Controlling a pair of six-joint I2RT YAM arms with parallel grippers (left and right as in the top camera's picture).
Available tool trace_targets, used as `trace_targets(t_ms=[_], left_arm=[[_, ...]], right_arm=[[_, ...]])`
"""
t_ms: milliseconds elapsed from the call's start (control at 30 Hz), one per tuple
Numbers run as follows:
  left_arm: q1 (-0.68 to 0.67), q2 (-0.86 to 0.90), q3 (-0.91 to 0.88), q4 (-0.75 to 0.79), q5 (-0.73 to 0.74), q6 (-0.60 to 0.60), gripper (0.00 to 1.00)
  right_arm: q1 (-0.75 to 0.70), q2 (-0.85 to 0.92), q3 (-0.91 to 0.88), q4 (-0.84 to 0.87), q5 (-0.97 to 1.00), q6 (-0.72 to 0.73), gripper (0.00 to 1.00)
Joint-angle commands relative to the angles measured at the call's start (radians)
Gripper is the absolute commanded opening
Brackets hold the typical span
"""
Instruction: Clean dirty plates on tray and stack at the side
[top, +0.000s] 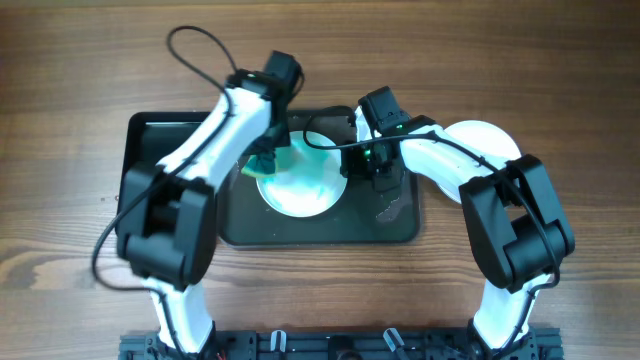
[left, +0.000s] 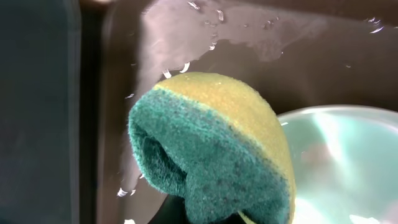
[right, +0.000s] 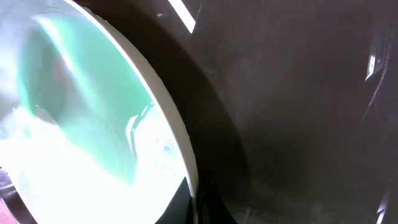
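The plain white plate (top: 487, 139) lies to the right of my right gripper in the overhead view, so next I rise from the tray, move across and lower onto it.
One white plate (top: 300, 185) with a teal-green smear lies in the large dark tray (top: 390, 228). My left gripper (top: 266, 158) is shut on a yellow sponge with a green scouring face (top: 256, 169), at the plate's left rim. In the left wrist view the sponge (left: 211, 143) fills the middle, hiding most of the gripper (left: 186, 214), with the plate (left: 348, 162) at the right. My right gripper (top: 352, 165) is shut on the plate's right rim. The right wrist view shows the plate (right: 74, 124) with its rim between the fingers (right: 199, 205).
A plain white plate (top: 490, 135) lies on the table right of the tray, partly under my right arm. The smaller black tray (top: 150, 150) stands at the left, also in the left wrist view (left: 37, 112). The large tray's floor (left: 280, 62) is wet, with a smudge (top: 395, 210).
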Motion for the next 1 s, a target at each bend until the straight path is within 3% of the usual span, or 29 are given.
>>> trace_targets(t_ms=[0,167,500,733,967], left_arm=[[0.049,-0.116,0.019,-0.034,0.124,-0.022,0.04],[0.072,-0.126,0.019,-0.021,0.137,-0.022,0.04],[0.072,-0.126,0.018,0.021,0.139,-0.023,0.04],[0.072,-0.126,0.018,0.026,0.140,-0.023,0.04],[0.072,-0.126,0.018,0.024,0.140,-0.023,0.04]], right_arm=[[-0.006,0.026,-0.029,-0.023,0.057,0.000,0.04],[-0.006,-0.103,-0.029,-0.098,0.130,-0.011,0.04],[0.033,-0.394,-0.028,-0.243,0.645,-0.033,0.04],[0.190,-0.526,-0.028,-0.305,1.016,-0.031,0.04],[0.385,-0.537,-0.028,-0.315,1.398,-0.033,0.04]])
